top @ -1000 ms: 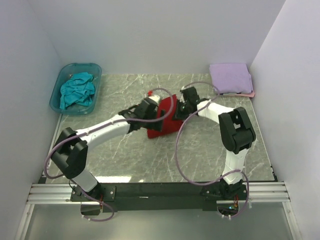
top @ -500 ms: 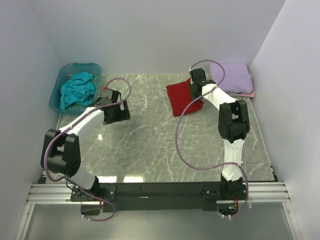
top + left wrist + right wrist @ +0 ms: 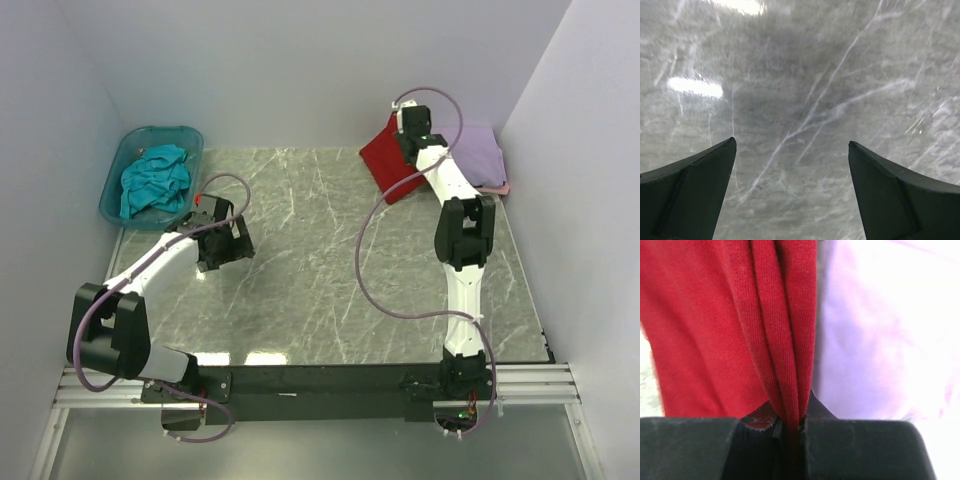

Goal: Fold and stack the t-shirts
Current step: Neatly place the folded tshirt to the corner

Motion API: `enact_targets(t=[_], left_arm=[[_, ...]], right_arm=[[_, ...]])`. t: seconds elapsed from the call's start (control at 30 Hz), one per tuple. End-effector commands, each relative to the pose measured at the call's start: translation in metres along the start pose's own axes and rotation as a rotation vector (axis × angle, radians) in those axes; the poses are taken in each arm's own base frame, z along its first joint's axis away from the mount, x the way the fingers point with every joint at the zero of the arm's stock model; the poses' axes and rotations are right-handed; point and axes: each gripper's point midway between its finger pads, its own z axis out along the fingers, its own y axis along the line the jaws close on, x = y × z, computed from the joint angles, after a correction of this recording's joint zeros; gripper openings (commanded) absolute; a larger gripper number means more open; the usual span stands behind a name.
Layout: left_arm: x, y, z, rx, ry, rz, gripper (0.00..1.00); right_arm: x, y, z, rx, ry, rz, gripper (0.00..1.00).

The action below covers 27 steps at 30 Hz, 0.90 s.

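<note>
Next I should carry the unstacked red t-shirt in my right gripper to the right in the top view and release it, because the lavender t-shirt's wall-side edge (image 3: 489, 147) lies there.
My right gripper (image 3: 407, 130) is shut on the folded deep red t-shirt (image 3: 387, 157) and holds it up at the back right, just left of the folded lavender t-shirt (image 3: 478, 152). In the right wrist view the red cloth (image 3: 730, 325) hangs pinched between the jaws, with the lavender shirt (image 3: 880, 330) beside it. A pale pink t-shirt (image 3: 497, 187) shows as an edge under the lavender one. The teal t-shirt (image 3: 154, 180) lies crumpled in the tub. My left gripper (image 3: 228, 250) is open and empty over bare marble (image 3: 790, 100) at the left.
The translucent blue-green plastic tub (image 3: 123, 160) stands at the back left corner. White walls close in the table on the left, back and right. The marble tabletop (image 3: 320, 290) spreads between the arms.
My right gripper has lifted the red t-shirt up and to the back right, toward the lavender shirt. My left arm has drawn back to the left, gripper open and empty.
</note>
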Motion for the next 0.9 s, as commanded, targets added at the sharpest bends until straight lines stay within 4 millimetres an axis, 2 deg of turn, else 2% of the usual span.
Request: enact_targets(t=[0.0, 0.13, 0.33, 0.5, 0.53, 0.7, 0.87], left_arm=[[0.018, 0.001, -0.006, 0.007, 0.069, -0.024, 0.99], [0.034, 0.004, 0.001, -0.002, 0.131, -0.031, 1.0], [0.046, 0.005, 0.009, 0.003, 0.174, -0.036, 0.99], [0.051, 0.008, 0.009, -0.008, 0.186, -0.034, 0.99], [0.052, 0.008, 0.009, -0.006, 0.188, -0.032, 0.99], [0.054, 0.009, 0.008, -0.008, 0.196, -0.034, 1.0], [0.054, 0.009, 0.007, -0.009, 0.197, -0.034, 0.99]], right_arm=[[-0.041, -0.041, -0.011, 0.042, -0.116, 0.042, 0.0], [-0.046, -0.059, -0.012, 0.031, -0.137, 0.102, 0.0], [-0.046, -0.083, -0.018, 0.024, -0.154, 0.162, 0.0], [-0.059, -0.093, -0.028, -0.001, -0.196, 0.18, 0.0], [-0.055, -0.11, -0.028, 0.017, -0.196, 0.198, 0.0], [-0.06, -0.133, -0.035, 0.026, -0.23, 0.213, 0.0], [-0.049, -0.155, -0.03, 0.045, -0.223, 0.236, 0.0]])
